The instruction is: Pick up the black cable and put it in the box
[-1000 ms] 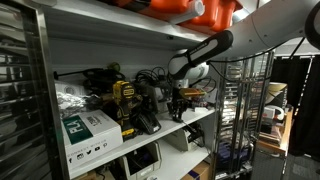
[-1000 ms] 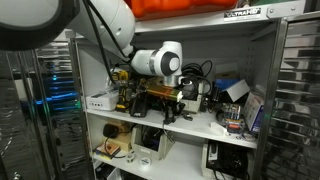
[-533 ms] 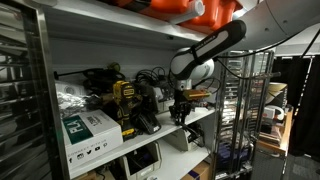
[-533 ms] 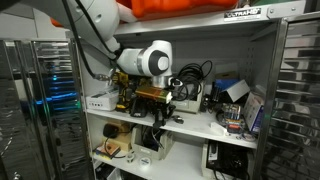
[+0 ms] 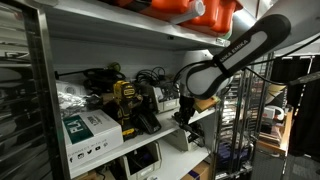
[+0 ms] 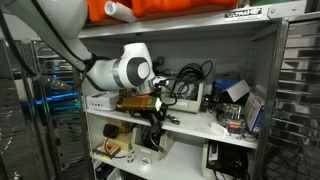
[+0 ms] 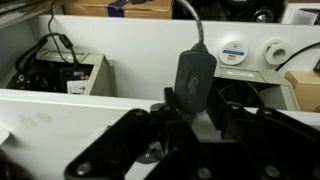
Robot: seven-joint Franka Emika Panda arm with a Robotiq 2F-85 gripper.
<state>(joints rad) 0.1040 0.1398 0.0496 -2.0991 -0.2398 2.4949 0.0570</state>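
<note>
Black cords already loop in the pale bin on the middle shelf (image 6: 185, 103). Next I will lift my gripper from the front edge of the middle shelf and move over that bin to let go of the cable.
In the wrist view my gripper (image 7: 192, 118) is shut on the black cable's adapter block (image 7: 193, 72). The cord (image 7: 191, 18) runs up from it out of frame. The block hangs over an open white box (image 7: 150, 62) on the lower shelf. In both exterior views the gripper (image 5: 185, 112) (image 6: 152, 113) is at the front edge of the middle shelf, pointing down. The white box (image 5: 182, 136) (image 6: 150, 143) stands below it.
A second white bin (image 7: 62, 72) at the left holds black cords. Tape rolls (image 7: 233, 51) lie behind. The middle shelf (image 5: 200, 118) carries power tools (image 5: 125, 100), a green-and-white carton (image 5: 88, 130) and tangled cables (image 6: 190, 75). A wire rack (image 5: 245, 110) stands close by.
The arm has swung out from the middle shelf to its front edge, carrying the black cable with it.
</note>
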